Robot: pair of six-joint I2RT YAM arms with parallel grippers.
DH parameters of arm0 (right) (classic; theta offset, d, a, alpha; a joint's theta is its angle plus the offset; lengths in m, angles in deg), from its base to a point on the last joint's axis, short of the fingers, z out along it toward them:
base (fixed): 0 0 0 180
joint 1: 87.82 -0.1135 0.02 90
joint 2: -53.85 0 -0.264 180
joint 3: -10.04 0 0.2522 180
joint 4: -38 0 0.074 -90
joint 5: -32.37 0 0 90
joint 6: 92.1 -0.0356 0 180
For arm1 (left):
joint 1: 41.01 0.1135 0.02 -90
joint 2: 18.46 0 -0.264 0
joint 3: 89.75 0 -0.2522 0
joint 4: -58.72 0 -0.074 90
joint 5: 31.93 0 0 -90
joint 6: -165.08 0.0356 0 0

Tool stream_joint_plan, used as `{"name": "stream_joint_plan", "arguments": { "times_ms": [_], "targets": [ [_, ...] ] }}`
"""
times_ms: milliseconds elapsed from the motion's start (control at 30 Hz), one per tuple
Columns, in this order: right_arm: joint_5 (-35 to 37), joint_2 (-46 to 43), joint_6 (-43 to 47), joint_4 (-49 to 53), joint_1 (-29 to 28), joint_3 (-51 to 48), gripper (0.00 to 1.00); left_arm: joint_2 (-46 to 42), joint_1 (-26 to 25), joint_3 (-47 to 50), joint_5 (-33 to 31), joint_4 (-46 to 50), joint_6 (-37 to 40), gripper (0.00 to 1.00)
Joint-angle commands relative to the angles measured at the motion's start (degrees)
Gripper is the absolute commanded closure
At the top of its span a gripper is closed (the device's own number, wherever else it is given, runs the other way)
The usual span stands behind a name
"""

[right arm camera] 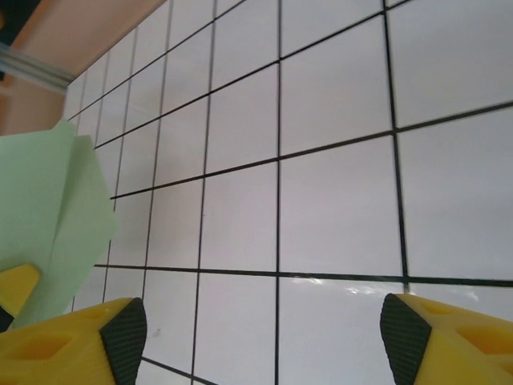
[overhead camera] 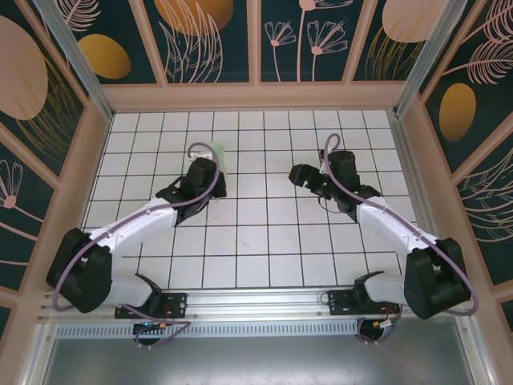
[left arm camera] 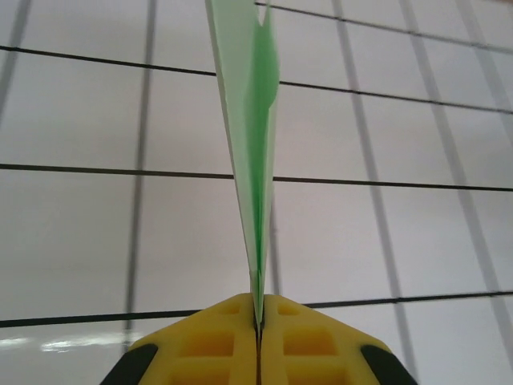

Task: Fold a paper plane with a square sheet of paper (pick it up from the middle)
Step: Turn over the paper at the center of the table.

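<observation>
The folded paper is still standing edge-on above the table, so my left gripper should next go down toward the bare white tiles below to release it.
My left gripper point(left arm camera: 258, 321) is shut on the pale mint-green sheet of paper point(left arm camera: 252, 120), which is folded into layers and stands edge-on above the table, tapering down into the yellow fingertips. From above, the paper point(overhead camera: 222, 160) rises at the tip of the left gripper point(overhead camera: 215, 178), left of centre. I cannot tell whether this folded shape is the paper plane. My right gripper point(overhead camera: 303, 180) hangs to the right, apart from the paper, its jaws open with nothing between them point(right arm camera: 256, 337). The right wrist view has the folded paper point(right arm camera: 48, 200) at its left edge.
The table is a white tiled grid point(overhead camera: 264, 233) with black lines. Wooden walls point(overhead camera: 256, 96) with dark floral panels close it at the back and sides. A metal rail point(overhead camera: 264, 303) carries both arm bases at the near edge.
</observation>
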State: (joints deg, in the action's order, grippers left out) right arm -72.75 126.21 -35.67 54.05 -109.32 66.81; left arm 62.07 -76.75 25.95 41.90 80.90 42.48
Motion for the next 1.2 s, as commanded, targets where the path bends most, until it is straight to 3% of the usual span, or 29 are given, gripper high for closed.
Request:
{"name": "stream_joint_plan", "arguments": {
  "times_ms": [0, 200, 467, 667, 867, 967, 1167],
  "targets": [
    [3.8, -2.3, -1.3, -0.4, 0.7, -1.7, 0.18, 6.3, -2.7, -4.8, -16.9, 13.3, 3.6, 0.92],
    [5.6, -3.5, -3.1, 0.3, 2.0, -2.9, 0.19, 17.0, -5.7, -11.4, -23.5, 16.8, 3.0, 0.91],
    [5.8, -3.9, -4.1, 0.9, 3.2, -3.7, 0.19, 28.3, -9.1, -17.2, -21.5, 16.6, 2.5, 0.84],
    [6.3, -3.9, -4.6, 1.4, 3.6, -4.2, 0.19, 27.4, -9.2, -16.1, -13.2, 11.9, 2.6, 0.57],
    [6.4, -2.0, -3.8, 1.3, 2.4, -3.4, 0.22, 19.8, -8.9, -12.2, -8.1, 6.3, 2.6, 0.23],
    [8.0, 0.3, -3.8, 0.9, -1.2, -1.6, 0.27, 14.6, -7.7, -9.4, -6.5, 3.8, 1.9, 0.12],
    [10.9, 12.6, -6.2, -0.1, -13.6, 7.2, 0.45, 5.8, 0.5, -0.4, 1.6, -1.7, -1.8, 0.02]
  ]
}}
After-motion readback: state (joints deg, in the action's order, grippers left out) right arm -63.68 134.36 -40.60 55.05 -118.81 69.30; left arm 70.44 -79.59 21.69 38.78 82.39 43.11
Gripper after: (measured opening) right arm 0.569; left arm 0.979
